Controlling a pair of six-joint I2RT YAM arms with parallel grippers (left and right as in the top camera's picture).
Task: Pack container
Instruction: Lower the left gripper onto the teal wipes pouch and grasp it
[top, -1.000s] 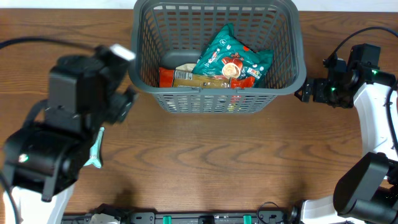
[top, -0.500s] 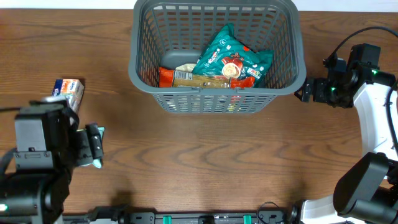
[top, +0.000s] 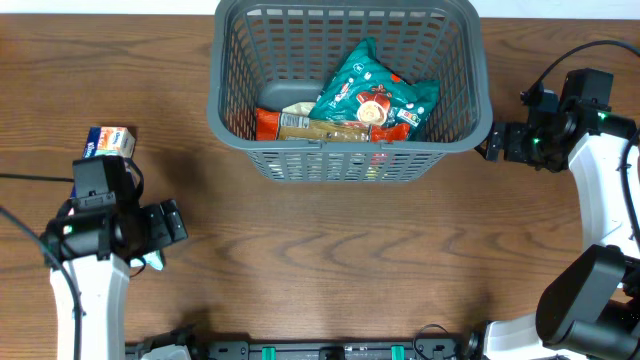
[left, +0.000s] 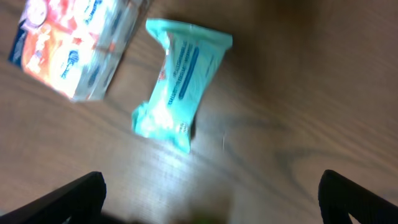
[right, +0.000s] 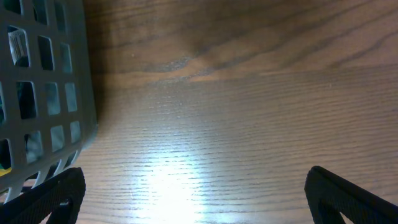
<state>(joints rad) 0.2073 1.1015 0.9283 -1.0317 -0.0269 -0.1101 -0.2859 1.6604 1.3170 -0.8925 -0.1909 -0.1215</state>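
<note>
The left gripper moves down toward the table over the far half of the teal packet next, since the packet's narrow width fits between the open fingers.
The container (top: 349, 158) is a dark grey lattice basket at the back middle of the table. It holds a teal snack bag (top: 372, 92) and several smaller packets (top: 300, 123). A teal packet (left: 180, 84) lies flat on the wood in the left wrist view, with an orange, white and blue box (left: 74, 43) to its upper left. My left gripper (left: 211, 199) hangs above them, open and empty. In the overhead view it (top: 162, 232) mostly hides the packet (top: 153, 263). My right gripper (right: 196, 196) is open and empty beside the basket's right wall (right: 37, 93).
The box (top: 110, 142) lies at the table's left side, behind my left arm. My right arm (top: 540, 140) stands just right of the basket. Bare wood runs in front of the basket. A black rail edges the table's front.
My left arm has swung away from the camera to the lower left, uncovering the box, and now sits over the teal packet. The right arm has not moved.
</note>
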